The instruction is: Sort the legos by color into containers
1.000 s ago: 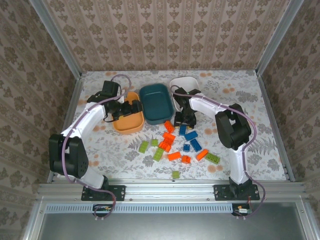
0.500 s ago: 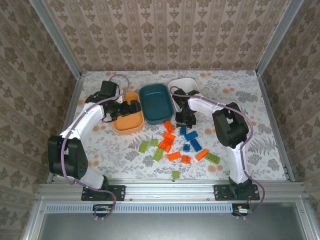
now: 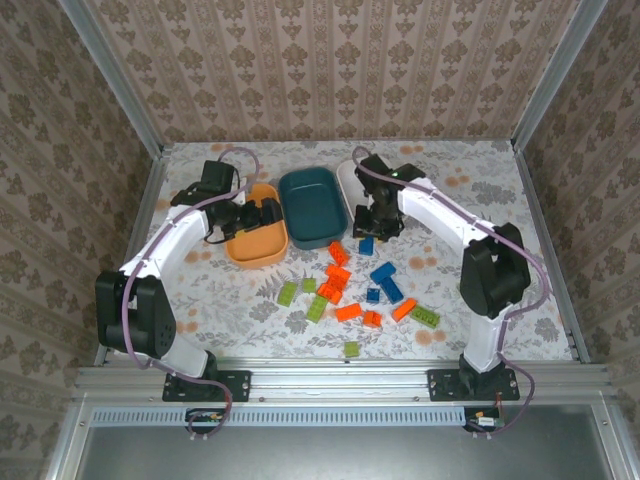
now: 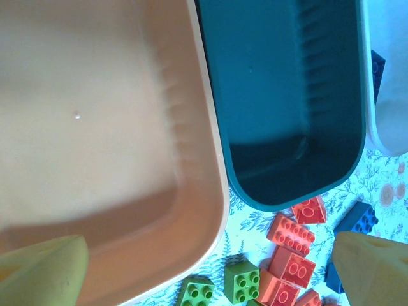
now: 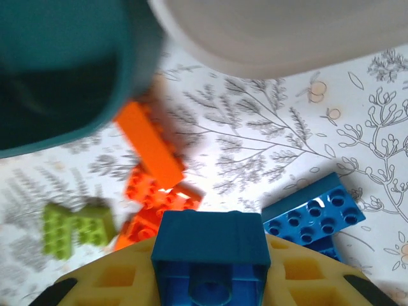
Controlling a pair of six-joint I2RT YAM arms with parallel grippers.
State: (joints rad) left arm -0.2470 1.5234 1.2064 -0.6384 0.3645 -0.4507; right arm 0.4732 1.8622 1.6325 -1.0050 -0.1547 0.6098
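Next, my right gripper moves outward over the white container (image 3: 350,176) (image 5: 287,32) just outward of it, goes down inside and releases the blue lego.
My right gripper (image 5: 210,280) is shut on a blue lego (image 5: 210,252), held above the table just in front of the teal container (image 5: 57,70) and the white container (image 5: 287,32). From above, that gripper (image 3: 369,236) hangs beside the teal container (image 3: 313,207), and the right arm hides part of the white container (image 3: 350,176). My left gripper (image 3: 262,216) is open over the orange container (image 3: 256,245). Its yellow fingers (image 4: 44,271) have nothing between them. Loose orange legos (image 3: 338,272), blue legos (image 3: 383,272) and green legos (image 3: 287,293) lie on the table.
The loose bricks are spread over the floral tablecloth between the two arm bases, out to a green one (image 3: 351,349) near the front edge. A blue brick (image 5: 315,213) and orange bricks (image 5: 150,146) lie right below the held lego. Patterned walls close in the table.
My right gripper closed on a blue lego in the pile and lifted it, and the right arm's elbow swung out to the right. The left arm stayed still.
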